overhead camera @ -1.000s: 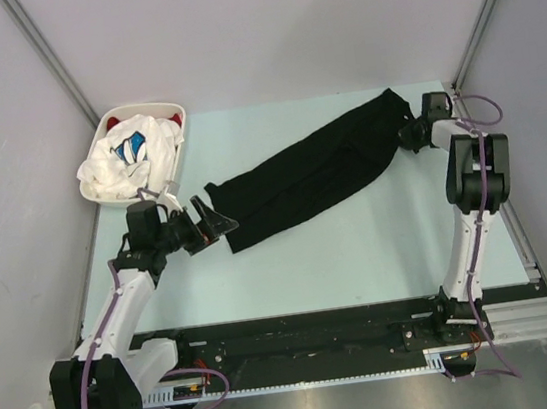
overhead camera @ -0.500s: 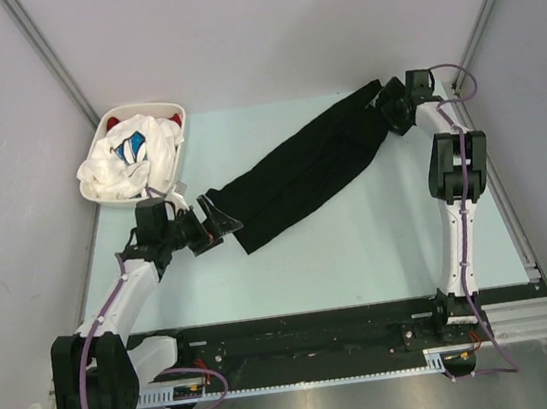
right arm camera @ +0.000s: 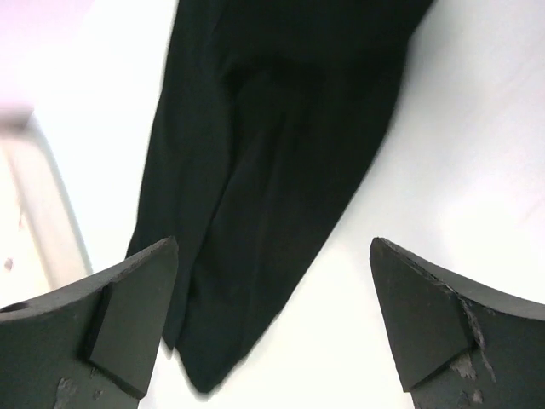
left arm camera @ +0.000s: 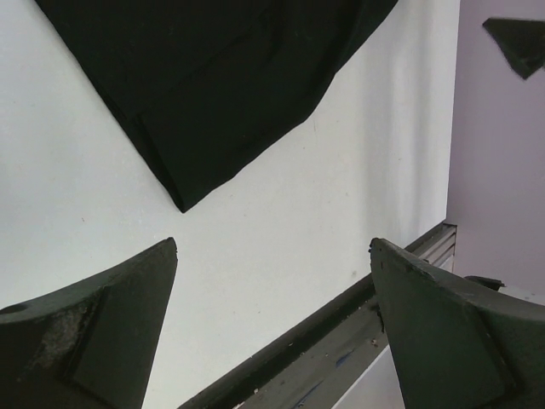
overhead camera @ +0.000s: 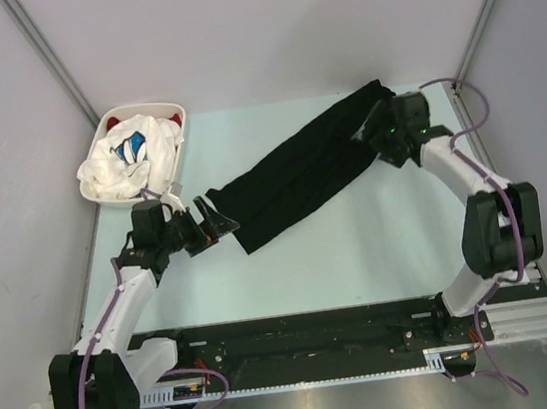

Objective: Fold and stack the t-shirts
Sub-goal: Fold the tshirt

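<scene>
The right gripper moves back along the folded black t-shirt and down to its near lower edge (overhead camera: 260, 242) beside the t-shirt's near corner next.
The black t-shirt (overhead camera: 299, 169) lies on the pale table as a long folded strip, running diagonally from near left to far right. My left gripper (overhead camera: 220, 222) stands open just off its near-left end; in the left wrist view the shirt's corner (left arm camera: 213, 77) lies ahead of the empty gripper (left arm camera: 272, 256). My right gripper (overhead camera: 378, 138) hovers open over the strip's far-right part, holding nothing. In the right wrist view the cloth's tapered end (right arm camera: 272, 153) lies between and beyond the spread gripper (right arm camera: 272, 256). A white t-shirt with blue print (overhead camera: 122, 162) and a red one (overhead camera: 113, 116) sit in the basket.
A white oval basket (overhead camera: 181, 126) stands at the table's far-left corner. Grey walls close in on the left, back and right. A black rail (overhead camera: 300, 327) and the arm bases run along the near edge, the rail (left arm camera: 341, 341) also showing in the left wrist view.
My right gripper opened and let go of the black t-shirt's far end, and its arm swung from the far-right corner in over the strip. The left arm barely moved.
</scene>
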### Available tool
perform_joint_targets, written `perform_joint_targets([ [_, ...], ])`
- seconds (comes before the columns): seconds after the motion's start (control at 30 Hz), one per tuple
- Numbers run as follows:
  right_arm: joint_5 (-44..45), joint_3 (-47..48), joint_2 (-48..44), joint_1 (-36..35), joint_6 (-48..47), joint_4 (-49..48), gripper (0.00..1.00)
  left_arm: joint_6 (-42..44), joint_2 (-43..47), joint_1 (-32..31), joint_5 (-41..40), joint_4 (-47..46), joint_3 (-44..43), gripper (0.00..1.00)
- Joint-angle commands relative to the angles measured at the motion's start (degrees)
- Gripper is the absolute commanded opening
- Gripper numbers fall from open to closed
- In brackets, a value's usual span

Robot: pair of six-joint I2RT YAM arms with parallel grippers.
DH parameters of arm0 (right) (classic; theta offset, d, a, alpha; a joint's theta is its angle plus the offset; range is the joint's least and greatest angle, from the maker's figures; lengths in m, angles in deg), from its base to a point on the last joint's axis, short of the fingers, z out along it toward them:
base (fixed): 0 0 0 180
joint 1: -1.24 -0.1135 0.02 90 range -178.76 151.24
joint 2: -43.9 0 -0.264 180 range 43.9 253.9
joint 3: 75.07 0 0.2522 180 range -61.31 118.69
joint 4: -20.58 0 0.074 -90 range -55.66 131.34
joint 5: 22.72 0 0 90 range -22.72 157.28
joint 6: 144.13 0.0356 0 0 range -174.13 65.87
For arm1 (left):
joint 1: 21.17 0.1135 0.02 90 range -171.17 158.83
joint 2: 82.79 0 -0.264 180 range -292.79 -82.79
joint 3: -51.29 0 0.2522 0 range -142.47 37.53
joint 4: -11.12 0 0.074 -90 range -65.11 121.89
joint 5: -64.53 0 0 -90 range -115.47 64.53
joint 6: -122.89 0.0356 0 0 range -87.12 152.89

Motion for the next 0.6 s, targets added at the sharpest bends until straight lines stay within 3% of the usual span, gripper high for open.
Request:
perform_joint_targets([
  [0.0, -3.04, -11.04, -8.56, -11.23, 7.53, -1.28, 1.0, -0.02, 2.57, -0.28, -1.0, 1.18, -2.68, 1.0],
  [0.23, 5.38, -20.37, -13.85, -31.54, 17.03, -9.98, 1.0, -1.16, 3.89, 1.04, -2.5, 1.71, -2.59, 1.0],
  [0.4, 9.26, -20.38, -6.66, -42.34, 22.4, -16.22, 0.99, -1.16, 5.82, 1.21, -2.67, 3.02, -2.06, 1.0],
  [0.57, 11.63, -20.38, 0.73, -46.76, 27.14, -21.83, 0.98, -0.46, 8.46, 1.56, -2.76, 4.43, -0.74, 1.0],
])
